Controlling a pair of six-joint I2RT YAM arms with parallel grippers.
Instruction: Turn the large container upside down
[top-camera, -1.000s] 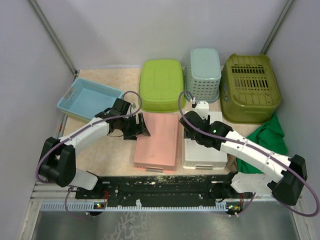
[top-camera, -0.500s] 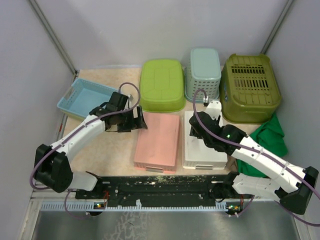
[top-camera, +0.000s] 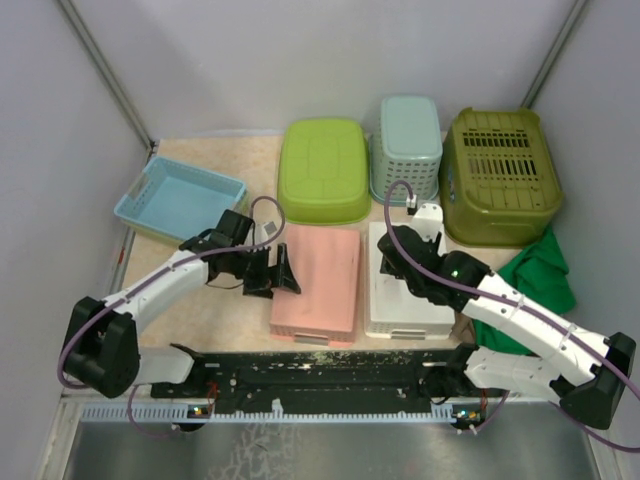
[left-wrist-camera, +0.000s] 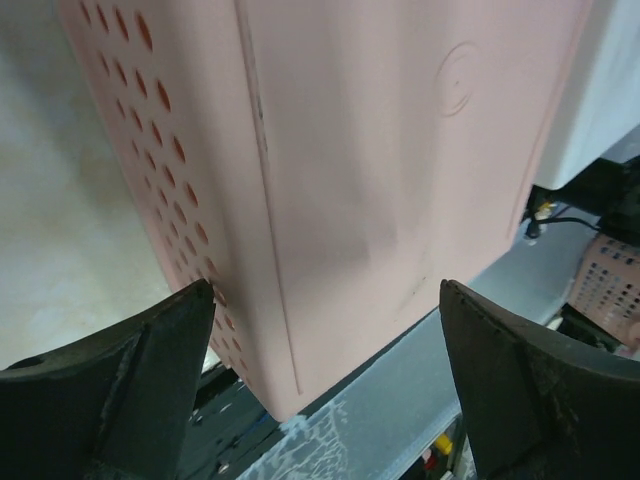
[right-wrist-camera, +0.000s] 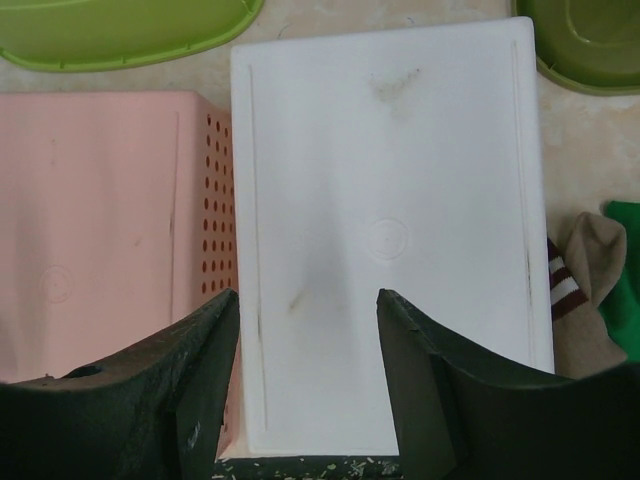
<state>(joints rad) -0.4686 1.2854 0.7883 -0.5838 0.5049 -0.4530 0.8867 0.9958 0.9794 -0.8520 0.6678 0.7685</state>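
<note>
My left gripper rises off the pink container (top-camera: 318, 280) next, moves outward and lowers over the blue tray's rim on this side, because that tray still stands open side up.
Several containers sit on the table. The olive green basket (top-camera: 500, 172) at the back right is the biggest and lies bottom up. The pink container (top-camera: 318, 280) and the white container (top-camera: 405, 300) lie bottom up, side by side at the front. My left gripper (top-camera: 283, 272) is open at the pink container's left edge; in the left wrist view (left-wrist-camera: 325, 290) its jaws straddle the pink container's near left corner (left-wrist-camera: 380, 170). My right gripper (top-camera: 392, 250) is open and empty above the white container's far left part (right-wrist-camera: 400, 200), and its jaws also show in the right wrist view (right-wrist-camera: 308, 300).
A lime green container (top-camera: 322, 168) and a pale teal basket (top-camera: 408, 145) lie bottom up at the back. A blue tray (top-camera: 178, 196) stands open side up at the left. A green cloth (top-camera: 535, 275) and a striped sock (right-wrist-camera: 570, 300) lie right of the white container.
My left gripper has moved toward the near edge along the pink container's left side. My right gripper shifted slightly right and back over the white container, then held still.
</note>
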